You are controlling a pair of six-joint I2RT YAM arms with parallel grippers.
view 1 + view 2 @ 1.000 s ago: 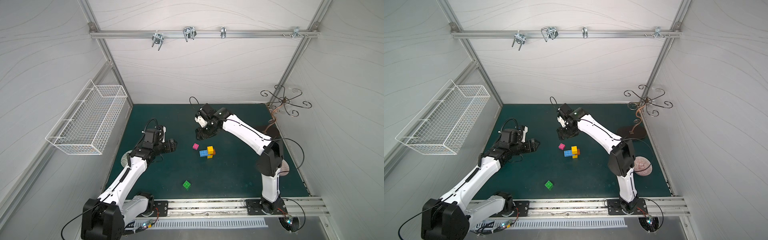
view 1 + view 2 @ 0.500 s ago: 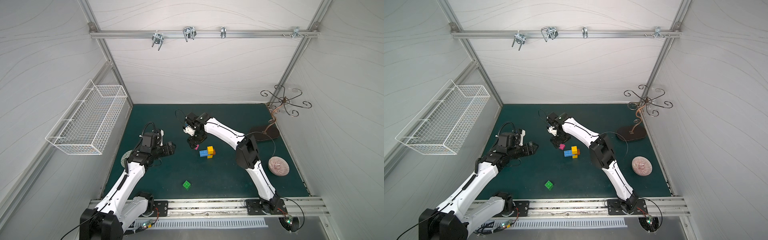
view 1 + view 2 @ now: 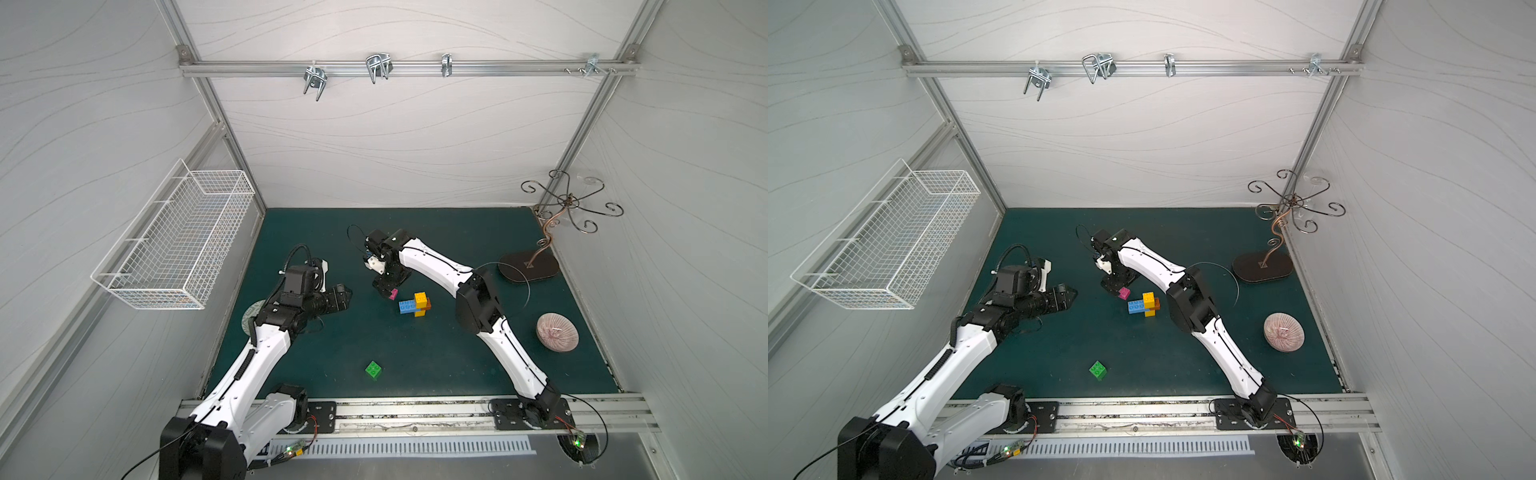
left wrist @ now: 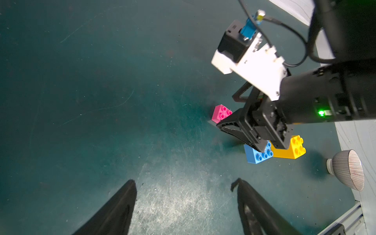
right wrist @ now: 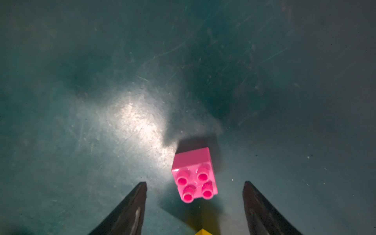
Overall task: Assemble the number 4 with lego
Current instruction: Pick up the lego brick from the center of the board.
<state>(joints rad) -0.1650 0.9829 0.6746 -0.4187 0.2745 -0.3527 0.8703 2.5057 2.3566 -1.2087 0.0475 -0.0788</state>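
Note:
My right gripper moves straight down over the pink brick (image 3: 392, 294) (image 5: 194, 175) next and closes on its sides, since the brick lies between my open fingers yet still below them.
A pink lego brick (image 3: 392, 294) (image 3: 1124, 293) lies studs-up on the green mat. My right gripper (image 3: 386, 286) (image 5: 195, 184) hangs over it, open, and in the right wrist view the pink brick (image 5: 194, 175) sits between the fingertips without touching either. Just right of it stands a joined cluster: a blue brick (image 3: 406, 306) (image 4: 258, 155), a yellow brick (image 3: 420, 299) (image 4: 293, 148) and an orange brick (image 3: 427, 305). A green brick (image 3: 374, 369) (image 3: 1098, 370) lies alone nearer the front. My left gripper (image 3: 343, 295) (image 4: 184, 181) is open and empty, left of the pink brick.
A ribbed round bowl (image 3: 557, 338) (image 3: 1284, 336) rests at the right of the mat. A copper hook stand (image 3: 528, 269) is at the back right. A white wire basket (image 3: 174, 245) hangs on the left wall. The metal rail (image 3: 415, 409) borders the front.
My right gripper has come left and forward down over the pink brick, and its jaws have widened. The left arm shifted slightly; the bricks have not moved.

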